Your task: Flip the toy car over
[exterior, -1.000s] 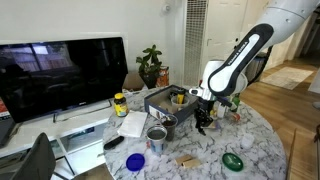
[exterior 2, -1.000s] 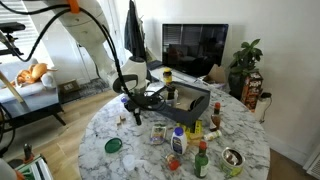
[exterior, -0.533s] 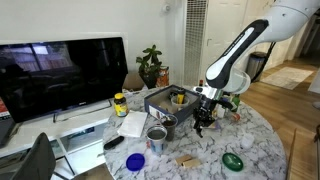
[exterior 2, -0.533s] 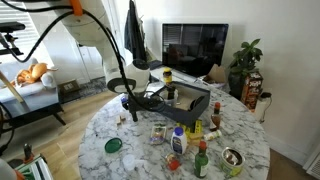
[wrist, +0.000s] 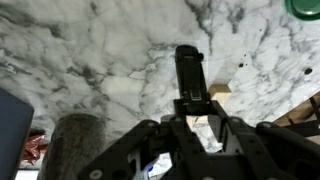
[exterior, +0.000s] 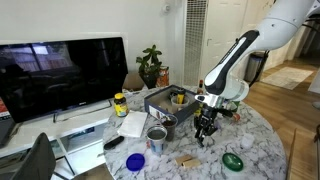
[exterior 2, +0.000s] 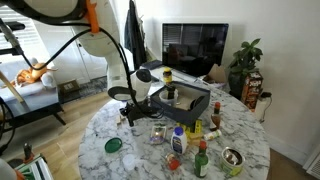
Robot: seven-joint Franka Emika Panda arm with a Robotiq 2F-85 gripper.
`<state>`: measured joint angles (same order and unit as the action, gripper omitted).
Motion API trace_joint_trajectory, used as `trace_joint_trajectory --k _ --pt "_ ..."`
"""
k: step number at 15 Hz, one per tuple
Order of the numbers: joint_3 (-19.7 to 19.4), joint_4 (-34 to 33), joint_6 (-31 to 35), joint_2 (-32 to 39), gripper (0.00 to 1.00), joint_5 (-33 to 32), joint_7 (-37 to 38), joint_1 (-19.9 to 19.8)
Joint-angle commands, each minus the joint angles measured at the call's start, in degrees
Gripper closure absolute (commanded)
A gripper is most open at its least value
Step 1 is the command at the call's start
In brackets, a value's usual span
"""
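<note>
The marble under the car's jutting end is clear. I will lower my gripper onto that bare patch near the wooden block and let go of the car.
My gripper (wrist: pixel 188 108) is shut on the toy car (wrist: pixel 188 70), a small black oblong that sticks out past the fingertips, over the marble table (wrist: pixel 90 50). In both exterior views the gripper (exterior: pixel 205 131) (exterior 2: pixel 133 116) hangs low over the tabletop, and the car in it shows only as a dark speck. I cannot tell whether the car touches the table.
A tan wooden block (wrist: pixel 218 97) (exterior: pixel 186 160) lies close beside the car. A green round dish (wrist: pixel 305 8) (exterior: pixel 233 160) (exterior 2: pixel 114 145), a metal cup (exterior: pixel 157 135) (wrist: pixel 72 145), a blue lid (exterior: pixel 135 160), a dark tray (exterior: pixel 165 100) and several bottles (exterior 2: pixel 178 143) stand around.
The arm has swung slightly sideways and lowered the gripper toward the tabletop, with the dark object still in it.
</note>
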<state>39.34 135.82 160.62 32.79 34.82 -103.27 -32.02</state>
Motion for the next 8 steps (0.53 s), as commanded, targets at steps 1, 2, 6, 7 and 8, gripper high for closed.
trace_joint_trajectory --k 1,2,6,7,8 --pt "3.1 -1.3 0.8 3.7 0.93 4.2 -7.4 -3.5" --pt "3.6 -1.5 0.9 4.1 0.93 5.3 -8.9 -4.2" --pt "3.6 -2.5 0.8 5.8 0.93 8.5 -13.5 -4.7" --pt "2.7 -2.6 0.8 5.7 0.93 8.8 -13.4 -4.0" --pt "1.3 -2.6 1.2 5.5 0.93 8.5 -12.5 -2.6"
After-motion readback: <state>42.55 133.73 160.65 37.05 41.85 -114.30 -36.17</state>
